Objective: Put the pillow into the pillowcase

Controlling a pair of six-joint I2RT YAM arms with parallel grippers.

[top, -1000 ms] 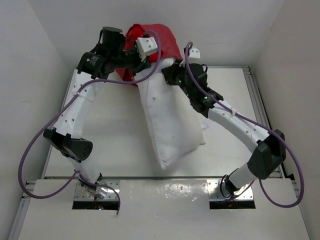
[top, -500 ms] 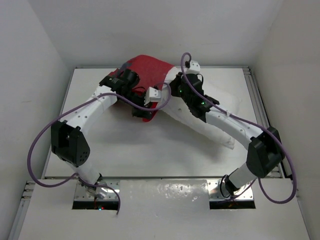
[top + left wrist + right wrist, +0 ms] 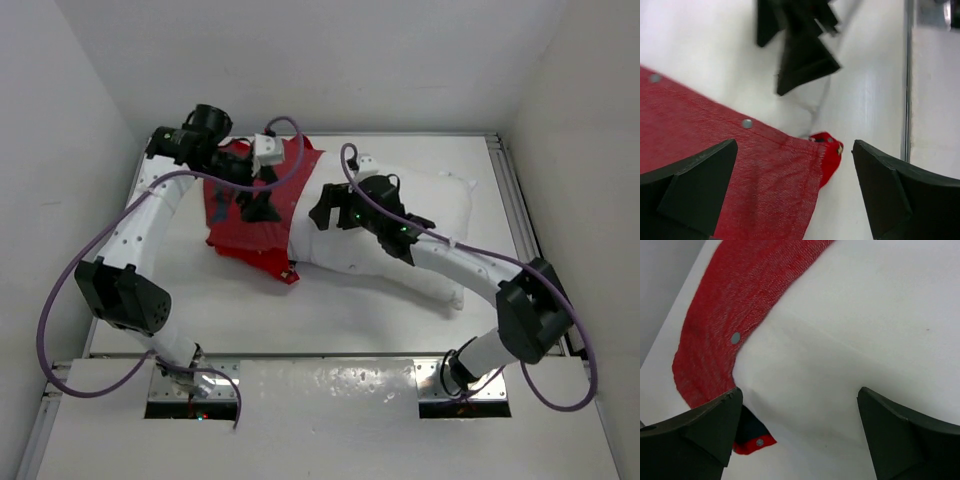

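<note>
The pillowcase hem's far part (image 3: 311, 174) lies below my left gripper, to its right in the top view, so my left gripper should turn and move over and down onto it next.
The white pillow (image 3: 445, 200) lies flat across the middle and right of the table. Its left end sits in the mouth of the red pillowcase (image 3: 235, 225), which is spread flat on the left. My left gripper (image 3: 255, 203) hovers open over the case. In the left wrist view the gripper (image 3: 795, 195) spans the snap-studded red hem (image 3: 740, 170) without touching it. My right gripper (image 3: 323, 208) stands open above the pillow's left end. In the right wrist view the gripper (image 3: 797, 435) is over the pillow (image 3: 850, 340), with the pillowcase (image 3: 735, 305) over its edge and a red flap (image 3: 752, 444) beneath.
White walls close in the table at the left, back and right. A metal rail (image 3: 503, 190) runs along the right edge, also seen as the rail (image 3: 907, 80). Purple cables (image 3: 80, 270) loop off both arms. My right gripper's black fingers (image 3: 800, 55) show in the left wrist view.
Both arms came down from a lifted hold, laying pillow and pillowcase flat on the table. Both grippers opened and let the cloth go.
</note>
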